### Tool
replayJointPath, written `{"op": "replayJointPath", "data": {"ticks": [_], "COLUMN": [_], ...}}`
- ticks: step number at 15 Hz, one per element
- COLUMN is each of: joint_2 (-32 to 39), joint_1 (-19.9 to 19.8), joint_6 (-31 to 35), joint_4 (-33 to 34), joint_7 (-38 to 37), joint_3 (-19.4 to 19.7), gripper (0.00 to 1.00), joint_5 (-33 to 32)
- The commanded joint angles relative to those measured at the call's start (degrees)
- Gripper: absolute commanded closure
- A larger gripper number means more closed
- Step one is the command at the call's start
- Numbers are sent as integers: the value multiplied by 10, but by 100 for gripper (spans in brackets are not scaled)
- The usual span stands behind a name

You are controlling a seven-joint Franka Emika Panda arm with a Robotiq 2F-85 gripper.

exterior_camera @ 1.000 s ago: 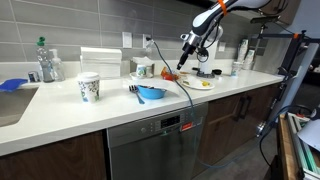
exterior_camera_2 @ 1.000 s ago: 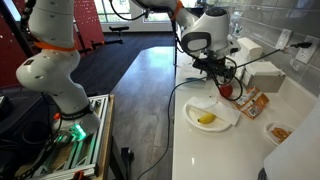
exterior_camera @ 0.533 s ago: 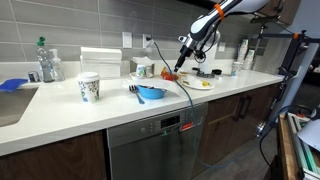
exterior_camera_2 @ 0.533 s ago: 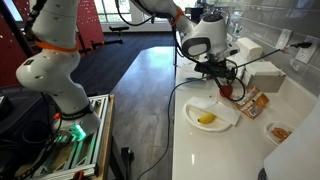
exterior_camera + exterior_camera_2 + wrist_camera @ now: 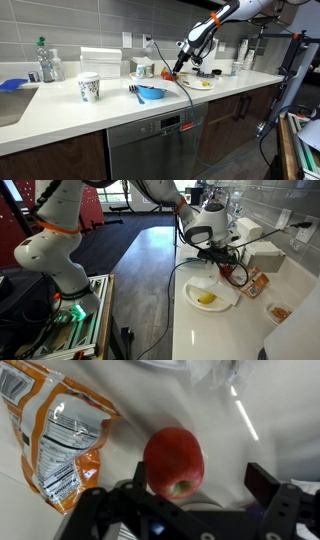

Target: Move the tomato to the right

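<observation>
I will shift my open gripper slightly toward the orange snack bag and lower it next, because the red apple (image 5: 174, 463) sits nearer the finger by that bag.
The apple (image 5: 173, 460) is a glossy red round fruit lying on the white counter. In the wrist view it sits between my fingers, close to the left finger (image 5: 138, 482) and well apart from the right finger (image 5: 262, 484). My gripper (image 5: 200, 488) is open and low over the counter. In both exterior views the gripper (image 5: 180, 67) (image 5: 221, 262) points down at the back of the counter, with the apple (image 5: 226, 271) just below it in one of them. In the other exterior view the apple is too small to pick out.
An orange snack bag (image 5: 55, 430) lies just left of the apple. A white plate (image 5: 192, 292) holding yellow food sits close by. A blue bowl (image 5: 151, 93), a patterned white cup (image 5: 89, 87) and a bottle (image 5: 46, 60) stand further along the counter.
The arm has come down a little toward the apple and leaned further over it. The apple has not moved.
</observation>
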State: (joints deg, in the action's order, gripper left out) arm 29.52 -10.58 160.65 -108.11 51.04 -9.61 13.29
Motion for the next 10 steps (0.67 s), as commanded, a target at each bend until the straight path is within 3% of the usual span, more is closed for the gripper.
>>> {"op": "replayJointPath", "data": {"ticks": [1, 10], "joint_2": [35, 94], "joint_1": [-21, -65], "joint_6": [41, 103], "joint_4": [22, 39], "joint_7": [14, 25], "joint_3": [-25, -78], "gripper": [0, 0], "joint_5": [-19, -63]}}
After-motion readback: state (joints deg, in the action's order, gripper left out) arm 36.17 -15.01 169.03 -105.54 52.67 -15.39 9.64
